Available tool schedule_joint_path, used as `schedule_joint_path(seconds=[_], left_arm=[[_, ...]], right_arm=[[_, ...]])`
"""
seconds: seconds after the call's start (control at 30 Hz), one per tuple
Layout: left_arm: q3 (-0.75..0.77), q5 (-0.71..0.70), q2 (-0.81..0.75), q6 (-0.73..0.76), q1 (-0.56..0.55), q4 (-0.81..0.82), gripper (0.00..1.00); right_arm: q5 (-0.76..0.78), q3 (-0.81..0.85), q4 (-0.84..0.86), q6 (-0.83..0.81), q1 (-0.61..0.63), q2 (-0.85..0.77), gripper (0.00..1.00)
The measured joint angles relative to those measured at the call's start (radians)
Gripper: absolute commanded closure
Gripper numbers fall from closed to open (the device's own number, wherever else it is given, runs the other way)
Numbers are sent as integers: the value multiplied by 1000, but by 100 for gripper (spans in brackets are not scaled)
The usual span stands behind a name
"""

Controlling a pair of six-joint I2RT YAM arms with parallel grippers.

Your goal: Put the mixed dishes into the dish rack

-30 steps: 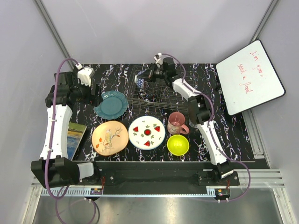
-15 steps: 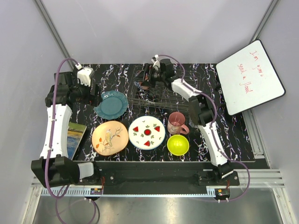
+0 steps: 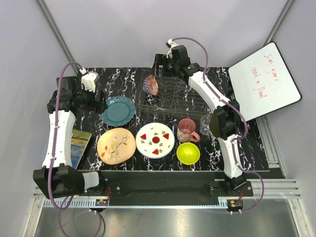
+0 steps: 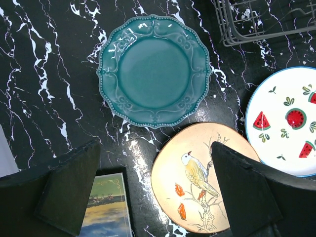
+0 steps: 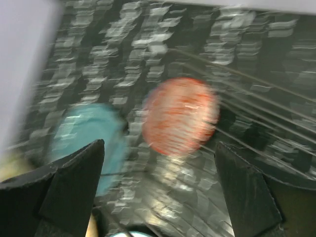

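Note:
My right gripper moves back from the rack (image 3: 174, 98) and down onto the lime-yellow bowl's rim (image 3: 178, 157) by the white plate next, since the bowl still sits outside the rack.
The dish rack (image 3: 174, 98) stands at the table's far middle, and the red patterned bowl (image 3: 151, 85) (image 5: 180, 114) rests on edge in its left end. My right gripper (image 3: 159, 63) (image 5: 159, 145) hangs open above the rack's far edge, clear of the bowl, in a blurred view. Beside the teal plate (image 3: 118, 110) (image 4: 154, 76), my left gripper (image 3: 101, 102) (image 4: 155, 148) hovers open and empty. The peach floral plate (image 3: 116, 145) (image 4: 197, 177), white plate with red slices (image 3: 155, 140) (image 4: 286, 121), pink mug (image 3: 186, 130), lime-yellow bowl (image 3: 188, 153) and clear glass (image 3: 206, 121) sit on the table.
A blue-green book (image 3: 79, 147) (image 4: 106, 207) lies at the left edge under my left arm. A white board with red writing (image 3: 264, 81) leans at the far right. The right arm's forearm passes over the rack's right end.
My right gripper opened and let go of the red patterned bowl in the rack, then rose and drew back toward the far edge. The left arm has not moved.

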Motion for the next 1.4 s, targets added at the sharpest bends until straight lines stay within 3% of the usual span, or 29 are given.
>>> schedule_joint_path(seconds=[0.1, 0.13, 0.17, 0.23, 0.33, 0.47, 0.6, 0.83, 1.4], left_arm=[[-3, 0, -2, 6, 1, 0, 1], [-6, 0, -3, 10, 2, -1, 1], [-7, 0, -3, 13, 3, -1, 1], [-11, 0, -2, 17, 3, -2, 1], [-11, 1, -1, 19, 5, -2, 1], [-8, 4, 6, 19, 5, -2, 1], [2, 6, 16, 19, 5, -3, 1], [2, 8, 10, 23, 6, -2, 1], [-5, 11, -3, 28, 7, -2, 1]], right_arm=[[351, -112, -56, -127, 81, -146, 0], [431, -173, -64, -141, 113, -219, 6], [484, -233, -72, -145, 138, -285, 14], [533, -392, -90, -164, 186, -469, 21], [638, -570, -192, -184, 232, -756, 14], [764, -651, -401, -146, 384, -932, 15], [724, -702, -630, -25, 512, -911, 16], [618, -875, -822, 122, 531, -803, 16], [488, -1086, -690, 185, 618, -747, 16]])
